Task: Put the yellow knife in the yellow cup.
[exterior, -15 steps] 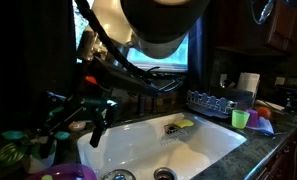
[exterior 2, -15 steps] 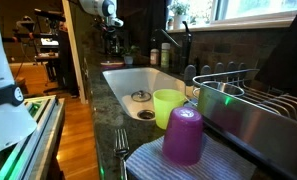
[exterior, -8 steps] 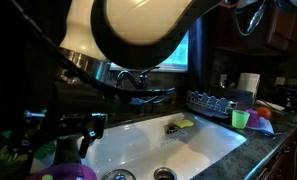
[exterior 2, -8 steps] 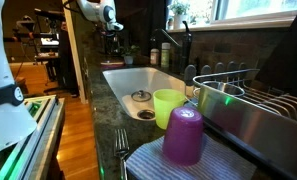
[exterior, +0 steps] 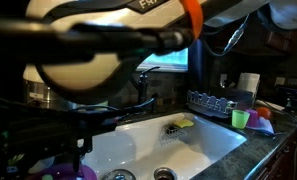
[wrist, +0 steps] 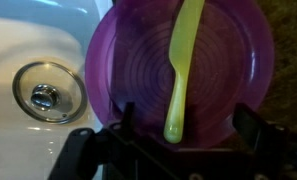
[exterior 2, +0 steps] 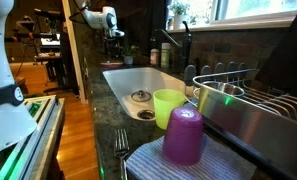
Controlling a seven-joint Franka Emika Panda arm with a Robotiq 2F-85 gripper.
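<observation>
The yellow knife's handle already lies lined up between my open fingers, so my gripper needs to lower onto the handle end of the knife and close there next.
The yellow knife lies on a purple plate beside the sink; in the wrist view its handle end points toward me. My gripper is open and empty, right above the knife's handle, one finger on each side, not touching it. In an exterior view the gripper hangs at the far end of the counter. The yellow cup stands upright at the sink's near edge by the dish rack, far from the gripper. It also shows in the other exterior view.
The white sink has a lid with a metal knob in it next to the plate. An upside-down purple cup sits on a cloth beside a fork. A metal dish rack and a faucet stand nearby. The arm blocks much of one view.
The arm has swung lower and closer to the camera in one exterior view, carrying the gripper toward the purple plate. The knife and the cup have not moved.
</observation>
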